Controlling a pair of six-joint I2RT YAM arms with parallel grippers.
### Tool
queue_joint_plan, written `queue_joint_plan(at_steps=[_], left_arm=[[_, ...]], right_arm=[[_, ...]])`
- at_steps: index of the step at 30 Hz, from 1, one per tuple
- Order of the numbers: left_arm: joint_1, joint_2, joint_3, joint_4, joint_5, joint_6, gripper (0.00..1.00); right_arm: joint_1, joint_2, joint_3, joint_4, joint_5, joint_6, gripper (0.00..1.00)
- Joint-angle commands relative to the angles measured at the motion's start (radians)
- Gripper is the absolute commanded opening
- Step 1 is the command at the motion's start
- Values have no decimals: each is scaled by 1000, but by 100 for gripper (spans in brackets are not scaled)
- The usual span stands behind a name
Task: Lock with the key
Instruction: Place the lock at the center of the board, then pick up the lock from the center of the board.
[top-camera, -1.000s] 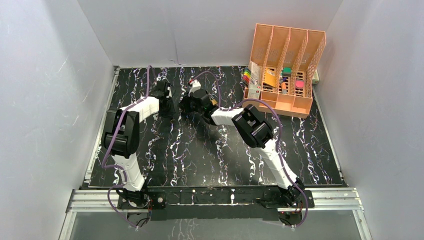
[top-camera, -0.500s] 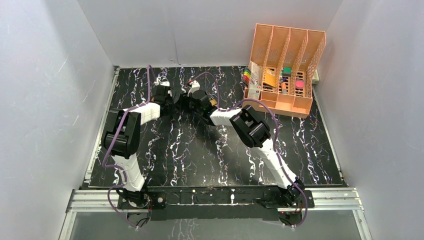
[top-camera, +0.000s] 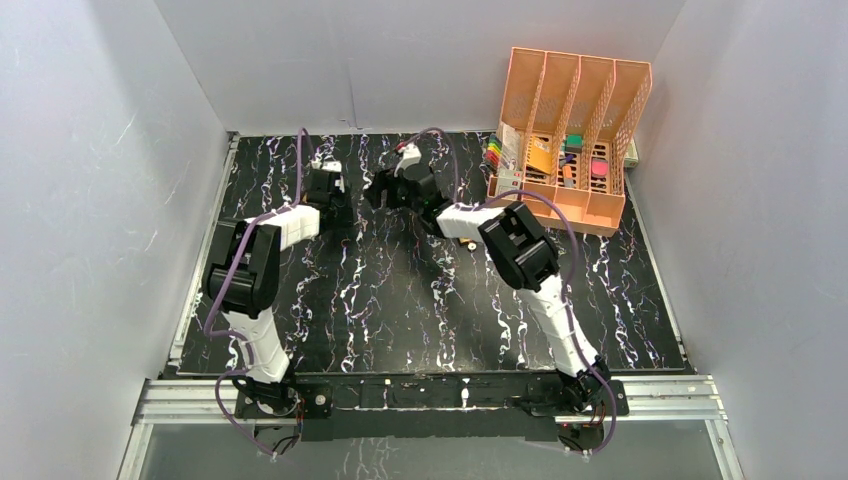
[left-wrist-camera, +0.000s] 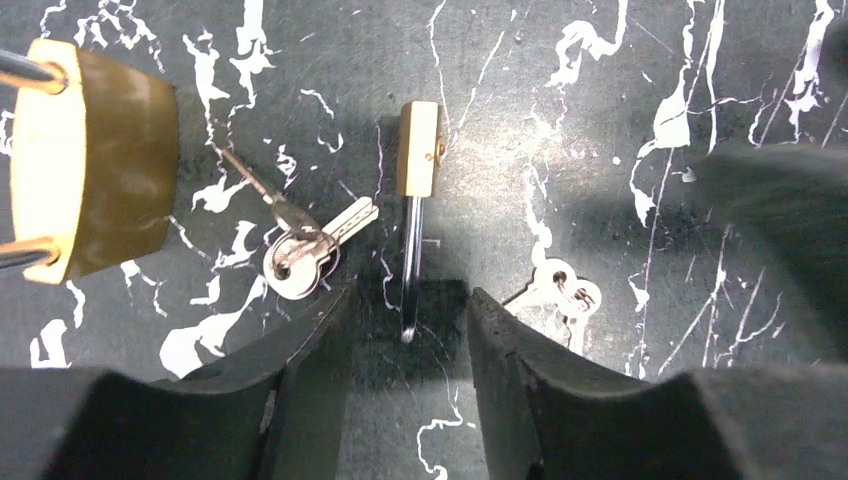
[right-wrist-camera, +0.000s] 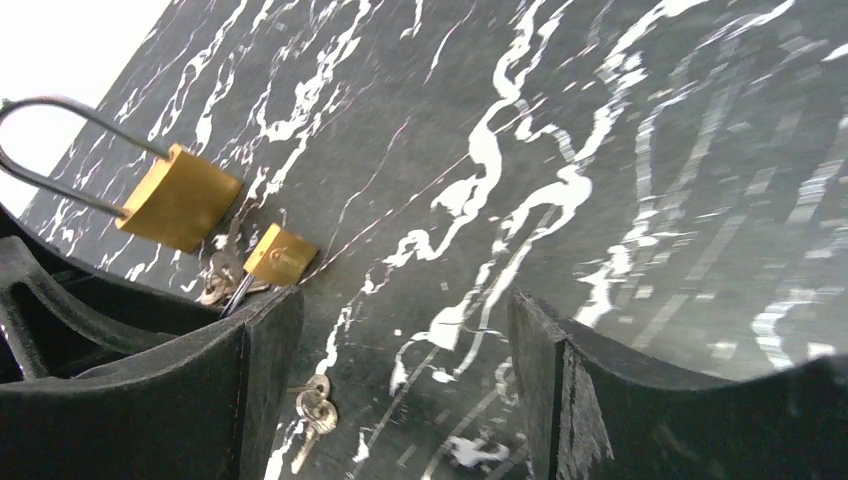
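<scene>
The right gripper should next shift to the right in the top view, tilt down and lower to another brass padlock on the tabletop, away from the key bunch, which lies beside its left finger.
A small brass padlock (left-wrist-camera: 418, 148) stands on its narrow edge on the black marbled table, its steel shackle (left-wrist-camera: 410, 270) pointing at my left gripper (left-wrist-camera: 410, 300). That gripper is open, the shackle's tip lying between its fingertips without touching them. A bunch of silver keys (left-wrist-camera: 295, 262) rests just left of the shackle, and a second bunch (left-wrist-camera: 565, 290) lies to its right. A large brass padlock (left-wrist-camera: 95, 160) sits further left. My right gripper (right-wrist-camera: 400, 300) hovers open and holds nothing; the small padlock (right-wrist-camera: 280, 254) and the second key bunch (right-wrist-camera: 315, 405) lie beside its left finger.
An orange desk organizer (top-camera: 570, 140) filled with stationery stands at the back right of the table (top-camera: 420, 300). Grey walls enclose the table on three sides. Both grippers, left (top-camera: 335, 205) and right (top-camera: 378, 190), meet near the back centre.
Both grippers have gone from shut to open. The left one has shifted slightly towards the back. The right one has drawn away to the right and towards the back.
</scene>
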Motion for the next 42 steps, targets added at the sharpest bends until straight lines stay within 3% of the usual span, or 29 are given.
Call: queue_joint_plan(at_steps=[1, 12, 16, 24, 29, 42], left_arm=[[6, -118, 10, -40, 2, 14, 47], [7, -407, 14, -171, 73, 3, 81], [6, -483, 22, -242, 235, 29, 91], [6, -620, -44, -254, 340, -6, 94], [6, -639, -57, -279, 394, -14, 94], [7, -600, -36, -301, 427, 22, 94]], right_arm=[[-26, -209, -58, 21, 92, -102, 82], [-31, -430, -268, -121, 245, -292, 86], [-32, -431, -259, -281, 289, -294, 86], [-37, -378, -199, -448, 200, -454, 87], [-49, -297, -87, -599, 141, -454, 85], [-72, -246, -122, -525, 130, -418, 79]])
